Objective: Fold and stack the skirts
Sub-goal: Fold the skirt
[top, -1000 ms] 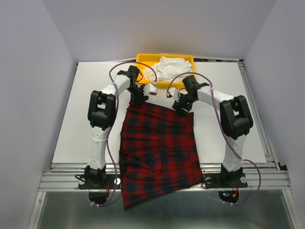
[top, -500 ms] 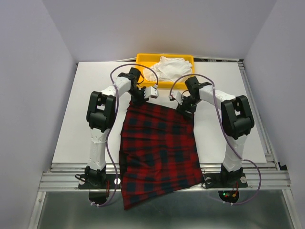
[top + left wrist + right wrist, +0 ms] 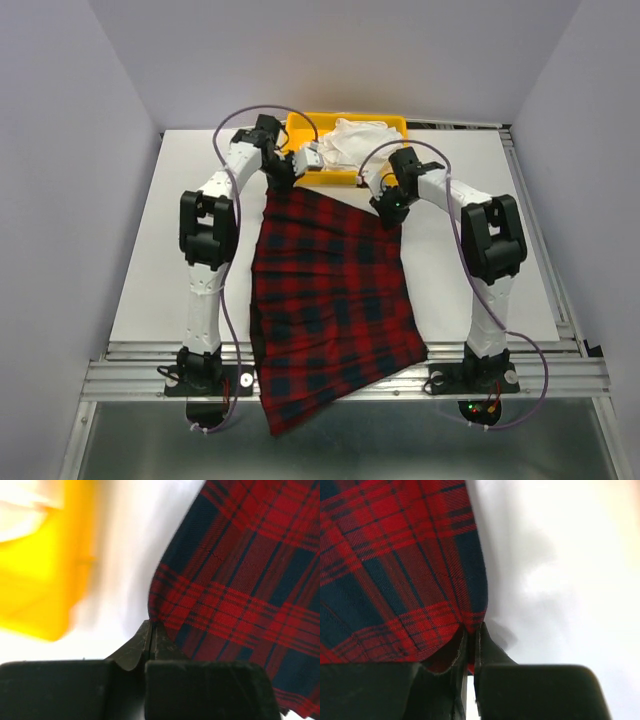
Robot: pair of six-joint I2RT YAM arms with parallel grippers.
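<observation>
My right gripper goes up next, then moves back and down over the skirt's near corner (image 3: 419, 352) to let go. It goes up first because the near end of the skirt hangs over the table's front bar.
A red-and-black tartan skirt (image 3: 325, 290) lies lengthwise down the middle of the white table (image 3: 140, 260), its near end hanging over the front rail. My left gripper (image 3: 282, 186) is shut on the skirt's far left corner (image 3: 155, 617). My right gripper (image 3: 392, 212) is shut on the far right corner (image 3: 472, 622). Both wrist views show the plaid cloth pinched between the closed black fingertips. The far edge runs taut between the two grippers, a little off the table.
A yellow tray (image 3: 300, 125) stands at the back middle of the table, just beyond the grippers, holding crumpled white cloth (image 3: 358, 140). In the left wrist view the tray (image 3: 40, 575) is blurred at the left. Grey walls close in both sides.
Both grippers have shut on the skirt's far corners. They moved away towards the tray and pulled the far edge with them, so the skirt now lies longer and straighter.
</observation>
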